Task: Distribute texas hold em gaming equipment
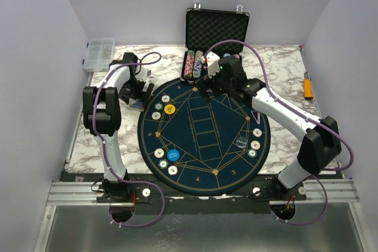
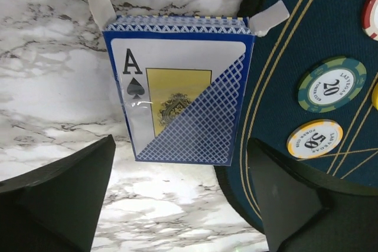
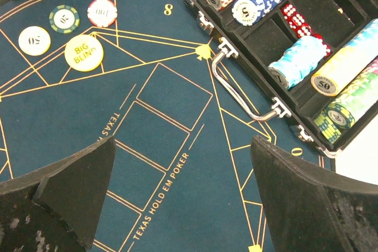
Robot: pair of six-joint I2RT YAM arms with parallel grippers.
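Note:
I will lower my left gripper over the near half of the card deck below it, because its open fingers already span the width of the deck.
A blue-patterned card deck [image 2: 183, 92] showing an ace of spades lies on the marble beside the mat, just ahead of my open, empty left gripper [image 2: 183, 205] [image 1: 139, 94]. A 20 chip [image 2: 332, 84] and a 50 chip [image 2: 315, 138] lie on the mat to its right. My right gripper [image 3: 183, 199] [image 1: 204, 87] is open and empty above the mat's far edge. A yellow big blind disc [image 3: 84, 52] [image 1: 169, 109] with three chips by it, a blue disc [image 1: 173, 156], a clear dealer disc [image 1: 240, 142] and a few cream chips [image 1: 256, 144] lie on the mat.
The round dark-blue mat [image 1: 204, 163] fills the table's middle. An open black chip case [image 1: 217, 28] [image 3: 322, 10] with chip rows and red dice [image 3: 295, 20] stands at its far edge. A clear compartment box [image 1: 99, 53] sits far left, an orange tool [image 1: 308, 85] far right.

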